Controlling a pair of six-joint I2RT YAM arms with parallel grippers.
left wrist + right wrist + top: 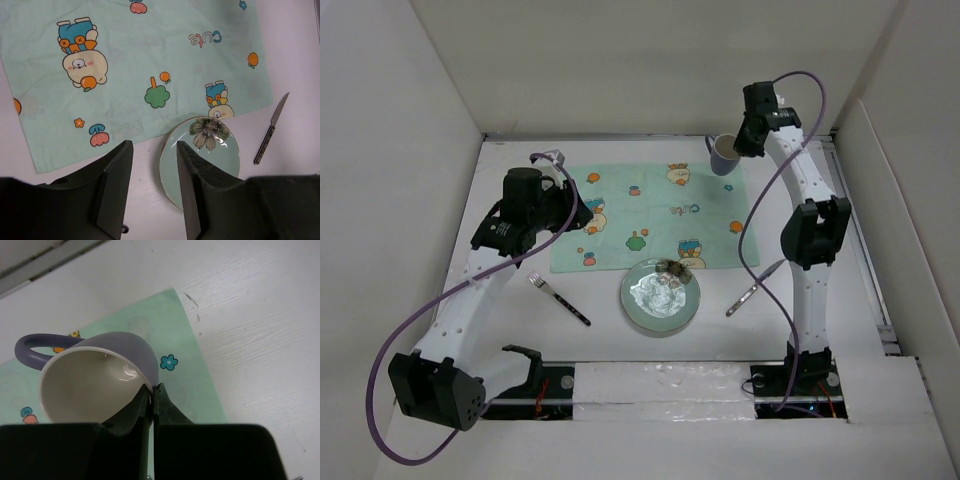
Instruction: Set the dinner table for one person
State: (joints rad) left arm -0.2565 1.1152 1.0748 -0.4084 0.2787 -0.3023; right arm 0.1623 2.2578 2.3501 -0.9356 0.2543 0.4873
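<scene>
I will next bring the purple mug [95, 375] down with my right gripper onto the placemat's far corner by the blue flower and let go of the mug's rim.
The white dinner table [520, 330] carries a mint-green cartoon placemat [640, 205]. A pale green plate with a flower print [660, 295] lies at the mat's near edge; it also shows in the left wrist view [210, 150]. A fork [558, 298] lies left of it and a knife [752, 290] right of it. My right gripper [738, 148] is shut on the rim of a purple mug [95, 375], held over the mat's far right corner. My left gripper [152, 185] is open and empty above the mat's left part.
White walls enclose the table on the left, back and right. The placemat's right edge [200, 365] lies just below the mug. The knife also shows in the left wrist view [270, 130].
</scene>
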